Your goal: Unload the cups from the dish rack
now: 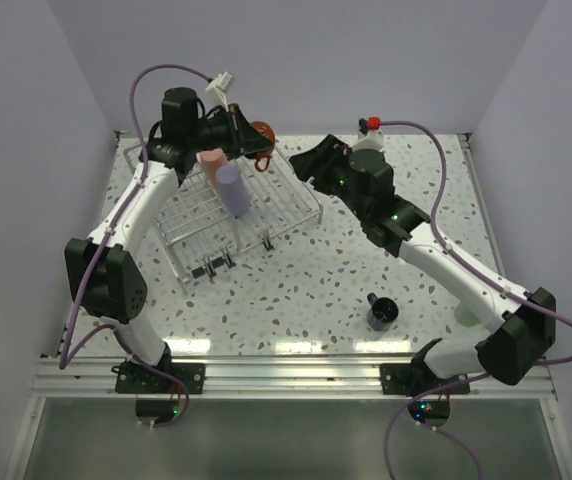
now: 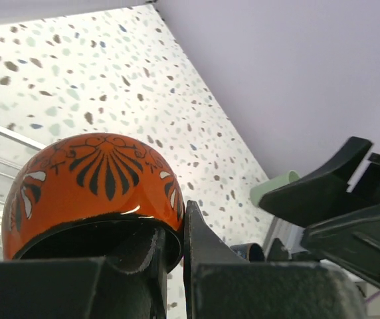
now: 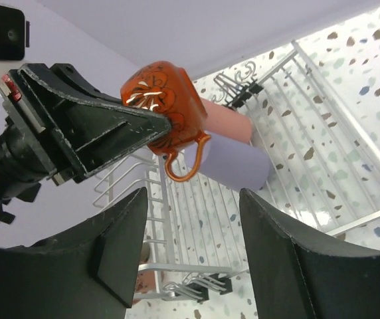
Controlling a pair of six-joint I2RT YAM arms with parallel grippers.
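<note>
The orange-red cup is clear of the rack (image 1: pixel 288 203), so the left gripper will swing back, to the left in the top view, and down to the table's near corner.
My left gripper (image 1: pixel 244 132) is shut on the rim of an orange-red cup (image 1: pixel 260 133) with a black pattern and a handle, held above the far edge of the wire dish rack (image 1: pixel 288 203). In the left wrist view one finger is inside the cup (image 2: pixel 94 183) and one outside. A pink cup (image 1: pixel 210 164) and a lavender cup (image 1: pixel 232 188) lie in the rack. My right gripper (image 1: pixel 304 166) is open and empty just right of the rack, facing the orange cup (image 3: pixel 163 100), the pink cup (image 3: pixel 226 126) and the lavender cup (image 3: pixel 233 159).
A dark blue-black cup (image 1: pixel 382 311) stands on the speckled table at the front right. A mint-green cup (image 2: pixel 274 187) shows partly behind the right arm. Walls close the table at the back and sides. Black clips (image 1: pixel 211 266) sit on the rack's near edge.
</note>
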